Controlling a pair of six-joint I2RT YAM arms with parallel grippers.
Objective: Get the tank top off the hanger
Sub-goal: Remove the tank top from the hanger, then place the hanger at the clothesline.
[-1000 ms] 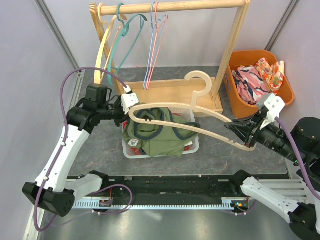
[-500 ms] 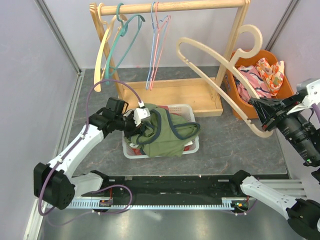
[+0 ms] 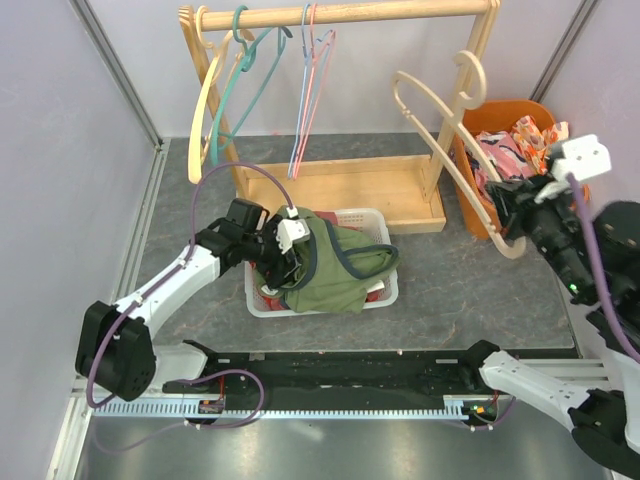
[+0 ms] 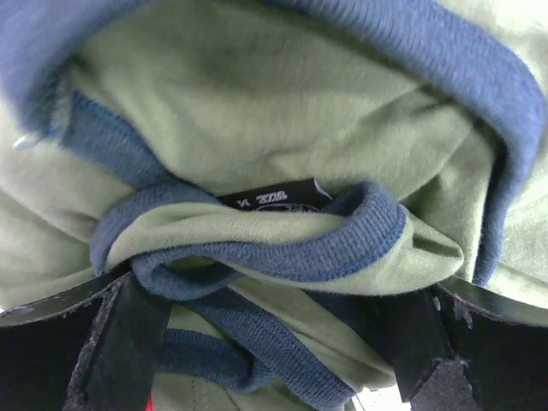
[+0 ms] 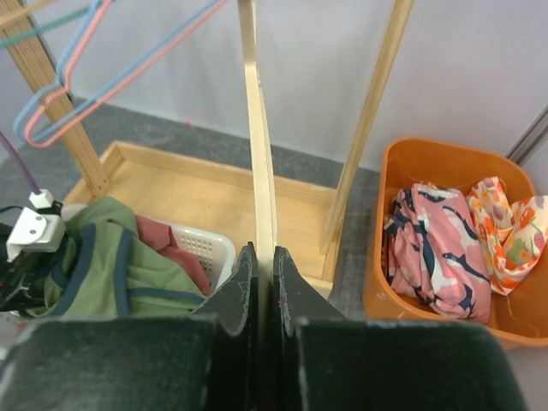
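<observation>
The bar's bare part (image 3: 402, 12) is outward of my right gripper and to its left in the top view, so I will carry the hanger's hook onto it next and release.
The green tank top (image 3: 335, 265) with navy trim lies bunched in the white basket (image 3: 388, 288), free of the hanger. My left gripper (image 3: 285, 258) rests on the heap at the basket's left side. In the left wrist view the left gripper (image 4: 274, 342) is open, its fingers (image 4: 120, 342) wide apart with folds of the tank top (image 4: 257, 111) between them. The bare wooden hanger (image 3: 440, 110) stands raised beside the rack's right post. My right gripper (image 3: 503, 215) is shut on its lower arm; the right wrist view shows the right gripper (image 5: 265, 257) pinching the thin hanger (image 5: 257, 128) edge-on.
A wooden clothes rack (image 3: 350, 12) stands at the back with a wooden, a teal (image 3: 250, 70) and pink and blue wire hangers (image 3: 310, 80) on its bar. An orange bin (image 3: 500, 108) of patterned clothes sits at the right. A red garment (image 5: 167, 240) lies under the tank top.
The right arm swung the bare hanger up and right, toward the rack's right post. The left gripper sank into the basket with the tank top and opened.
</observation>
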